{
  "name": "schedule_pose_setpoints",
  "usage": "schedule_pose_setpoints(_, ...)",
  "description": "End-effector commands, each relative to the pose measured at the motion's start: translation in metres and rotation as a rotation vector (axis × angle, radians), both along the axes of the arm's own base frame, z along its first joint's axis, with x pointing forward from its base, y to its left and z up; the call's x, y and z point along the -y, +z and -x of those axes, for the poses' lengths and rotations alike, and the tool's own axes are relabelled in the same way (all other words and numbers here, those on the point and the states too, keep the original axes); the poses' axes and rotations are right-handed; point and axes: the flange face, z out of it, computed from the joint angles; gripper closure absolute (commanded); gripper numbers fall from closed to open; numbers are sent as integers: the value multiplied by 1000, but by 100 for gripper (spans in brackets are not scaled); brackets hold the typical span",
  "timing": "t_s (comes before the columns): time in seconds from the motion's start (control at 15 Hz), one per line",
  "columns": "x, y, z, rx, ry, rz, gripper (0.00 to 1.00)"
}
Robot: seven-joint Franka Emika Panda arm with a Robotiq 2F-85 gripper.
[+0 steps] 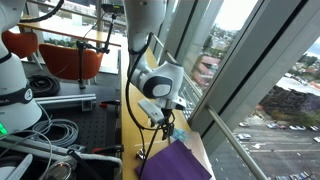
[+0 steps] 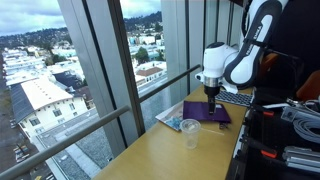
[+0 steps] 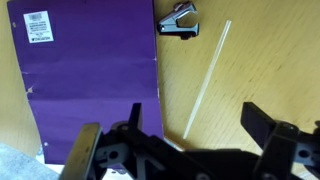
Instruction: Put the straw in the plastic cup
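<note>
My gripper lowers onto the straw's lower end [image 3: 188, 131] in the wrist view next and closes, since that end lies on the table, still well below its open fingers.
A thin white straw [image 3: 208, 80] lies on the wooden table in the wrist view, running diagonally between a purple folder [image 3: 90, 80] and bare wood. My gripper [image 3: 195, 125] is open above it, its two black fingers on either side of the straw's lower end, holding nothing. In an exterior view the gripper [image 2: 212, 97] hangs over the purple folder [image 2: 210, 112], and a clear plastic cup [image 2: 190, 132] stands upright on the table nearer the camera. In an exterior view the gripper [image 1: 158, 120] is low over the table near the folder [image 1: 175, 163]. The cup is not visible there.
A black staple remover [image 3: 180, 22] lies beside the folder's top corner. A window wall with a metal rail [image 2: 110, 125] borders the wooden table [image 2: 170, 155]. Cables and equipment [image 1: 50, 140] crowd the side away from the window.
</note>
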Motion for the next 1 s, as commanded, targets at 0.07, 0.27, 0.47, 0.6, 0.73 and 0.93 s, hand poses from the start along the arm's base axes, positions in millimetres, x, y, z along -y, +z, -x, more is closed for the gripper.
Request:
schedule_pose_setpoints(0.07,0,-4,1,0,11,-7,0)
schedule_pose_setpoints(0.27,-11,-28,-1,-16,30,-67,0)
schedule_pose_setpoints(0.47,-18,-50,-9,-22,23,-131,0)
schedule_pose_setpoints(0.6,-18,-64,-17,-35,17,-149,0)
schedule_pose_setpoints(0.73,-13,-78,-26,-39,7,-161,0)
schedule_pose_setpoints(0.93,-12,-97,-41,-33,5,-188,0)
